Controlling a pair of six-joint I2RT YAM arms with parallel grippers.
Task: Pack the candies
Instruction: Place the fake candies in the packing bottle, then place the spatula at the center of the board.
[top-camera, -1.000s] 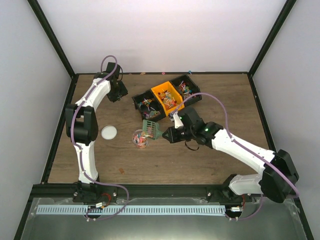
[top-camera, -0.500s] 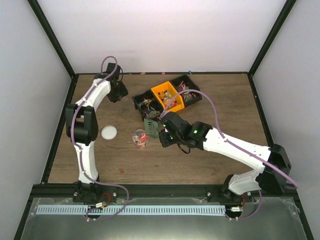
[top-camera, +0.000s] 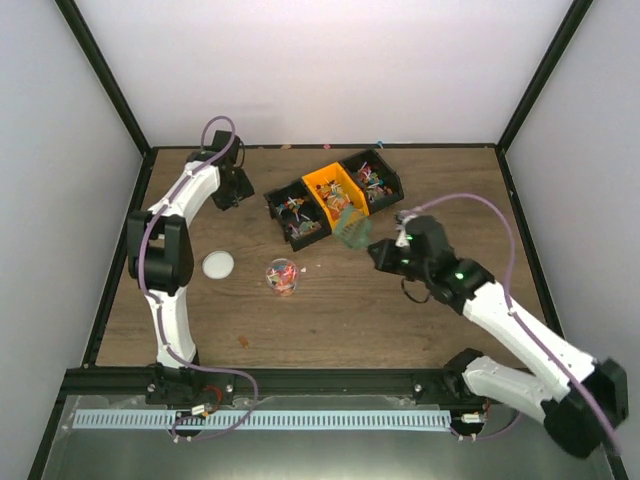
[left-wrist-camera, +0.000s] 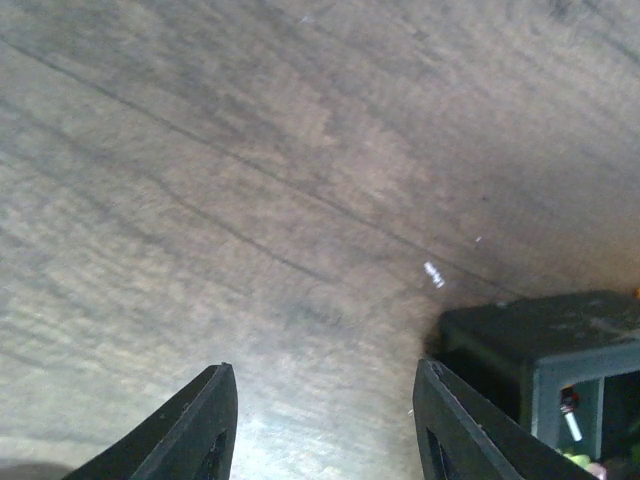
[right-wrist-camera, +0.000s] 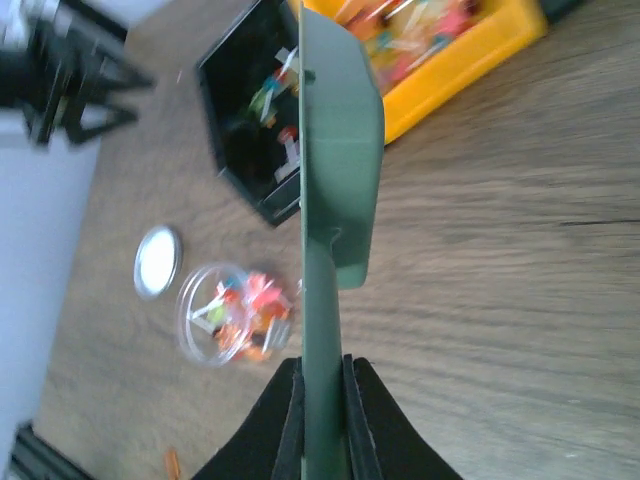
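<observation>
The candies fill the jar, so my right gripper moves to the right in the top view next, turns and lowers the scoop (right-wrist-camera: 338, 150) onto bare wood and lets go of it.
Candies (top-camera: 283, 275) in mixed colours fill a small clear jar (right-wrist-camera: 232, 312) standing open on the wooden table. More candies (right-wrist-camera: 415, 20) lie in the yellow bin (top-camera: 336, 192) and in the black bins (top-camera: 297, 214) on either side of it. My right gripper (right-wrist-camera: 320, 365) is shut on the handle of the green scoop (right-wrist-camera: 338, 150). It holds the scoop on edge between the jar and the bins, just in front of the yellow bin. My left gripper (left-wrist-camera: 325, 400) hovers open over bare wood at the back left, with nothing between its fingers.
The jar's white lid (top-camera: 218, 264) lies flat to the left of the jar. A black bin's corner (left-wrist-camera: 540, 340) shows beside my left gripper's right finger. One stray orange candy (right-wrist-camera: 170, 462) lies on the table nearer the front. Black frame rails border the table.
My right arm has swung the scoop away from over the jar, to the right and back toward the bins. My left gripper's fingers have parted slightly.
</observation>
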